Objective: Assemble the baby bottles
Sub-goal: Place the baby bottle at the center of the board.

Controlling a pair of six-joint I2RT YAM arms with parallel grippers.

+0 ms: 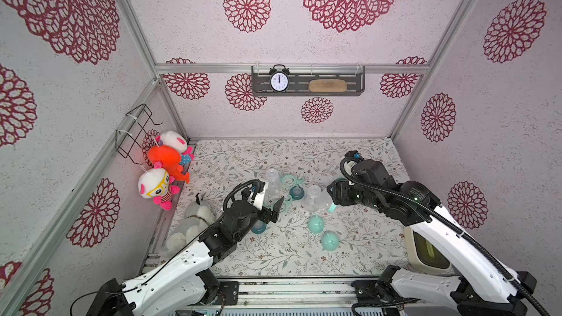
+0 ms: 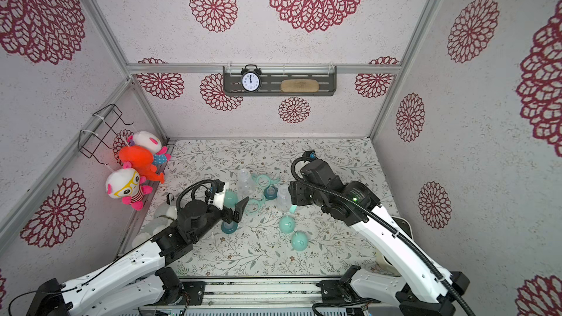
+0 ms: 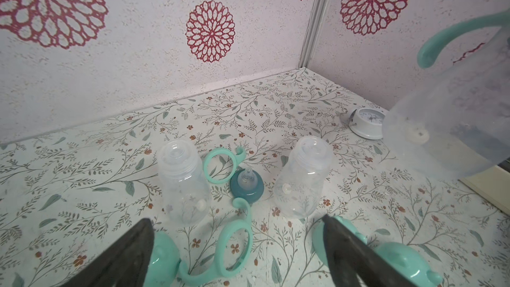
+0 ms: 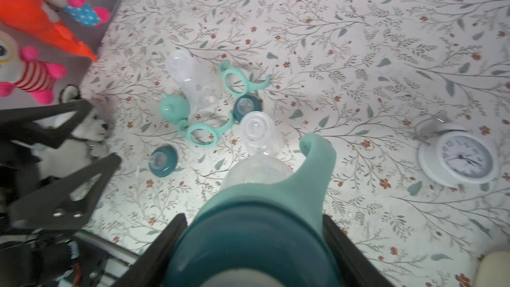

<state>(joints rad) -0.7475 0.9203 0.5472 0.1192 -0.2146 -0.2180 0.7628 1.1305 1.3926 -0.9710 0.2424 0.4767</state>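
The clear spot on the open mat by the clock is below my right gripper, so next the gripper will move down and turn the tilted bottle upright onto that spot to release the collar.
My right gripper (image 4: 254, 218) is shut on the dark teal collar (image 4: 248, 244) of a clear baby bottle (image 1: 327, 200) that carries a mint handle ring (image 4: 317, 161), held tilted above the mat. Two bare bottles (image 1: 272, 183) (image 1: 313, 197) stand mid-table. Between them lie a mint handle ring (image 3: 220, 167) and a teal nipple collar (image 3: 245, 186). My left gripper (image 3: 237, 219) hangs open over a second ring (image 3: 234, 247), holding nothing, with a mint cap (image 3: 162, 255) beside it. Another collar (image 4: 162, 161) lies near the left arm. Two caps (image 1: 316, 224) (image 1: 330, 241) sit nearer the front.
A small white alarm clock (image 4: 459, 158) lies on the mat at the right. Plush toys (image 1: 164, 162) hang on the left wall and a white plush dog (image 1: 194, 217) lies below them. A beige container (image 1: 425, 250) sits under my right arm.
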